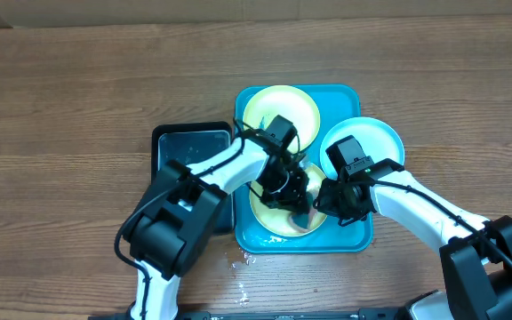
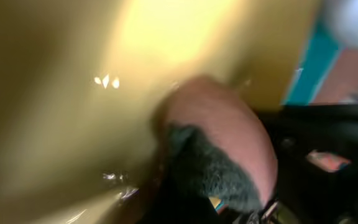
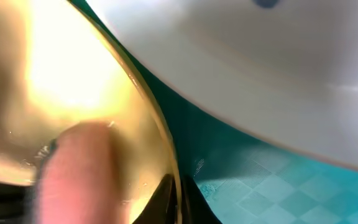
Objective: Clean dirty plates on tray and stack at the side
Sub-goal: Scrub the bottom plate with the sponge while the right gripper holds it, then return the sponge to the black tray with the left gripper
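Observation:
The robot needs to lift the sponge (image 2: 219,155) in its left gripper off the near plate next, then lower it into the black tray next to the turquoise one.
The turquoise tray (image 1: 349,236) carries three plates. One yellow-green plate (image 1: 281,111) lies at its far end, and a light blue plate (image 1: 369,140) overhangs its right rim. Both grippers are over the near yellow-green plate (image 1: 274,218). My left gripper (image 1: 293,196) is shut on a pink and dark green sponge (image 2: 219,155), which presses on that plate (image 2: 73,93). My right gripper (image 3: 179,202) is shut on the same plate's rim (image 3: 157,134), one black finger on each side. In the right wrist view, the light blue plate (image 3: 260,68) sits above the tray floor (image 3: 278,186).
A smaller black tray (image 1: 192,142) stands just left of the turquoise one, under my left arm. Small wet spots (image 1: 240,260) glisten on the wooden table (image 1: 60,107) by the tray's near left corner.

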